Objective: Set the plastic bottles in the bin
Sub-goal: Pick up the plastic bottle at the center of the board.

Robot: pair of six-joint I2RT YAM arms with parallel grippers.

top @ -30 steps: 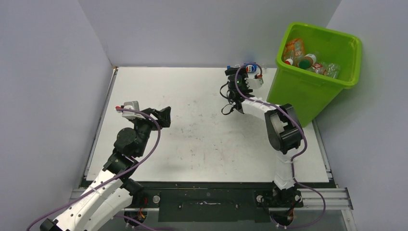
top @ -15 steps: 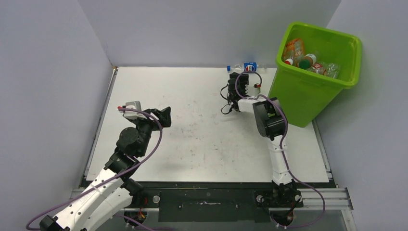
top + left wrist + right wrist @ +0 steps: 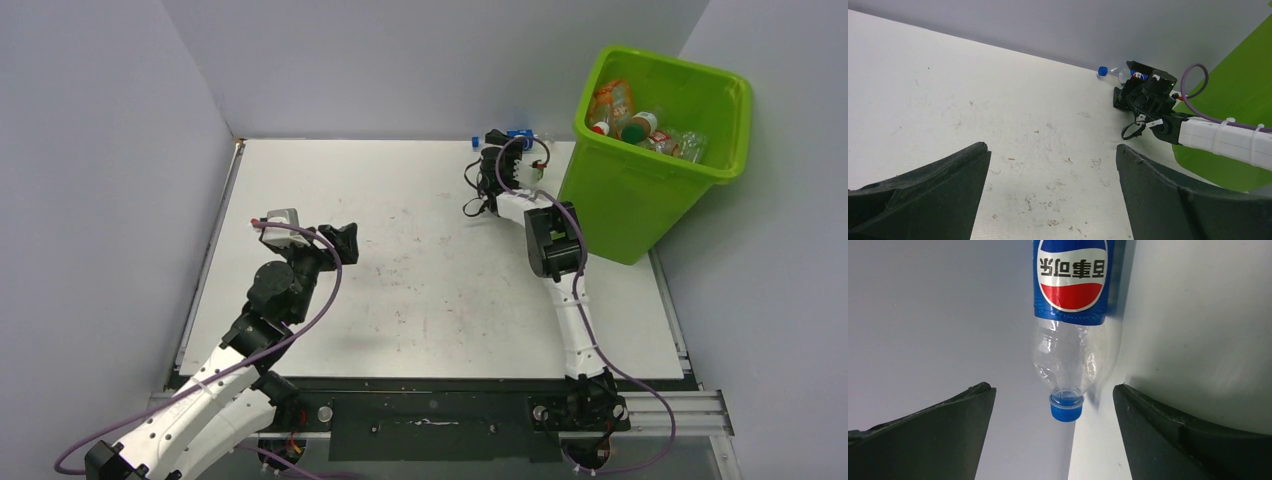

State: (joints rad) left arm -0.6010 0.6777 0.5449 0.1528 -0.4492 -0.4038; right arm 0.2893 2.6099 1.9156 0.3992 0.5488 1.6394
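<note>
The bottle's clear shoulder (image 3: pixel 484 142) (image 3: pixel 1067 360) lies outward of my gripper, still beyond its fingers. My right gripper needs to ease outward toward the back wall next and close there.
One clear plastic bottle (image 3: pixel 1070 350) with a blue label and blue cap lies at the foot of the back wall. My right gripper (image 3: pixel 1052 388) is open. Its cap sits between the fingers (image 3: pixel 1168 435) without touching either. From above, the bottle (image 3: pixel 518 133) shows just beyond the right gripper (image 3: pixel 503 152), left of the lime-green bin (image 3: pixel 640 190). Several bottles (image 3: pixel 630 115) lie inside the bin. My left gripper (image 3: pixel 1051 147) is open over bare table at the left (image 3: pixel 340 240). In its view the bottle (image 3: pixel 1113 73) lies far off by the wall.
The bin's wall (image 3: pixel 1243 100) stands close to the right of the right gripper (image 3: pixel 1145 92). Grey walls enclose the white table (image 3: pixel 400 290) at the back and both sides. A purple cable (image 3: pixel 520 150) loops over the right wrist.
The right arm's elbow has swung in to the left and its gripper has moved toward the back wall, up to the bottle. The left gripper has barely moved.
</note>
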